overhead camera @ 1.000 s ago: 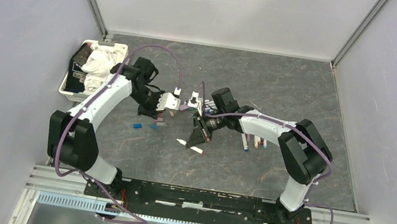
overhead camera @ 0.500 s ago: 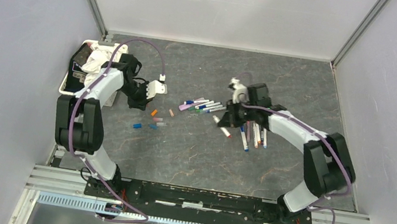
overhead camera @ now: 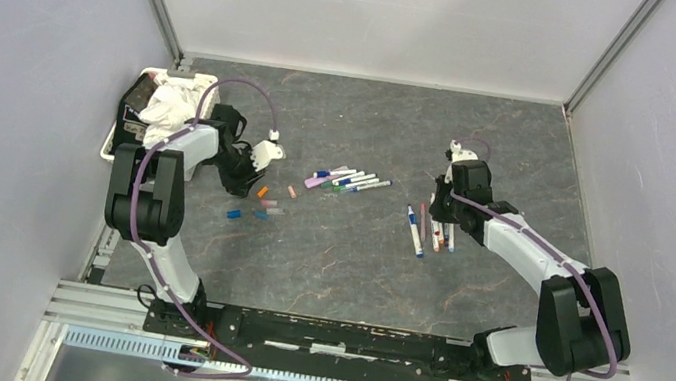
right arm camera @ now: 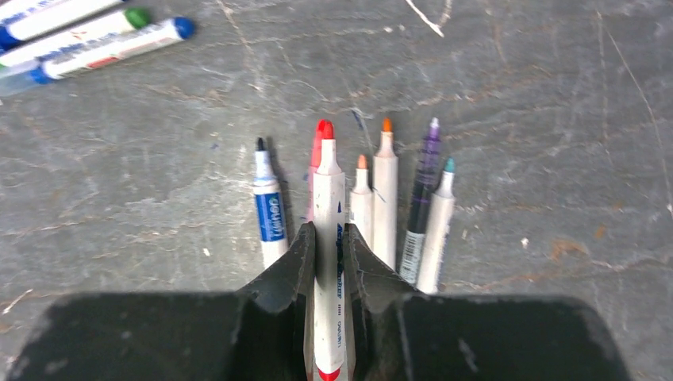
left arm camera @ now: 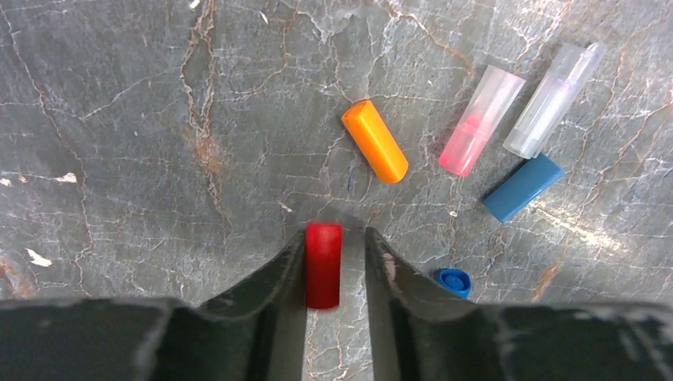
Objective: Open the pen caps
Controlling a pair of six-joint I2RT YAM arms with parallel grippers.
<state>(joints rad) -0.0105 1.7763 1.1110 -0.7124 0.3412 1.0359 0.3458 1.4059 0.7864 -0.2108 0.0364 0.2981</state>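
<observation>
My right gripper lowers the white marker to the mat next, in the row beside the pink marker, since its red tip is already bare.
My left gripper is low over the mat among loose pen caps. In the left wrist view its jaws stand slightly apart. A red cap lies between them, against the left finger, with a gap to the right finger. Orange, pink, clear and blue caps lie just ahead. My right gripper is shut on an uncapped white marker with a red tip, held in a row of uncapped markers.
A small blue round cap lies by my left gripper's right finger. Several capped markers lie mid-table and also show in the right wrist view. A white basket holding a cloth stands at the far left. Enclosure walls surround the mat.
The grippers were together mid-table a second ago. The left arm has swung left to the loose caps with the red cap. The right arm has swung right to the uncapped row with the marker.
</observation>
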